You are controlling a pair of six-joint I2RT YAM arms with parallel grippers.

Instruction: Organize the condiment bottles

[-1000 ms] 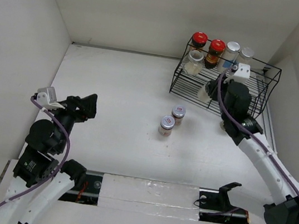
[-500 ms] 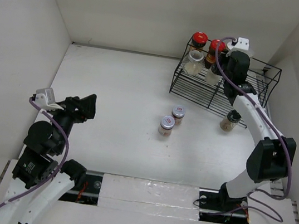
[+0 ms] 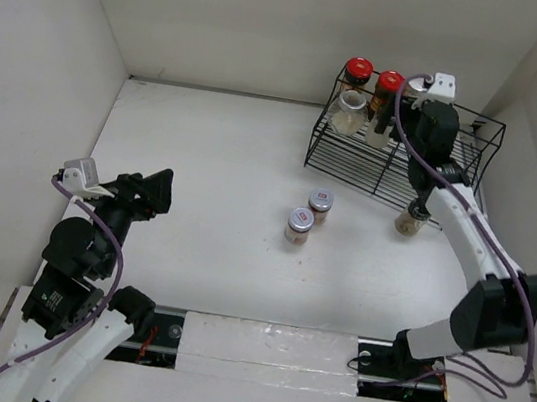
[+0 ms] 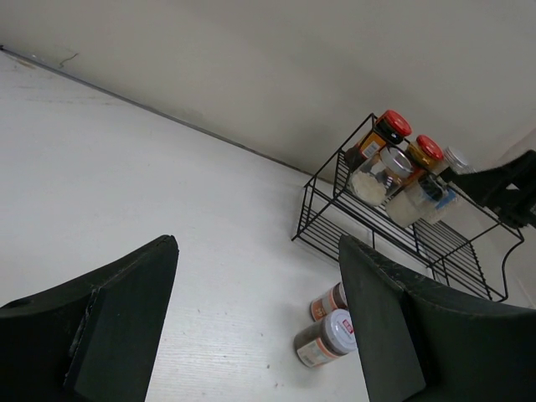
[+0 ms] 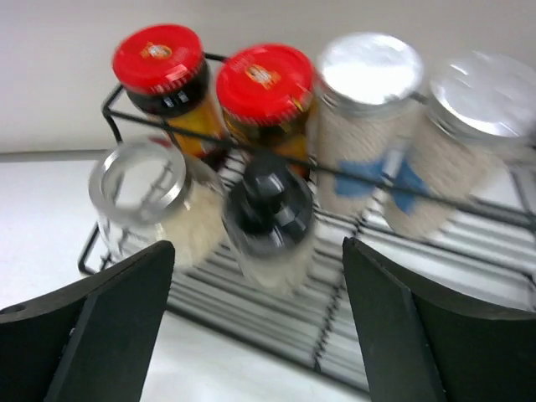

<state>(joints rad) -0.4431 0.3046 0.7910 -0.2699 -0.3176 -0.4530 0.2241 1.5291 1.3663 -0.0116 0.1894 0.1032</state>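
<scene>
The small jar by the rack's front corner stands off the shelves, so my right gripper draws back and down onto its top (image 3: 416,213) and closes next.
A black wire rack (image 3: 455,168) at the back right holds several condiment bottles. Two dark red-lidded ones (image 5: 159,63) (image 5: 264,84) and two pale silver-lidded ones (image 5: 368,71) (image 5: 481,96) stand along its upper shelf. On the lower shelf sit a clear silver-lidded jar (image 5: 138,184) and a pale black-lidded jar (image 5: 272,209). My right gripper (image 5: 260,327) (image 3: 394,119) is open just in front of the black-lidded jar, holding nothing. Two labelled jars (image 3: 321,204) (image 3: 298,224) stand on the table. My left gripper (image 3: 148,193) (image 4: 255,318) is open and empty at the near left.
Another small jar (image 3: 409,219) stands on the table by the rack's front right corner, under my right forearm. White walls close in the table at the back and on both sides.
My right gripper lifted a pale jar from in front of the rack onto the lower shelf, then opened and let it go. The left arm has not moved.
</scene>
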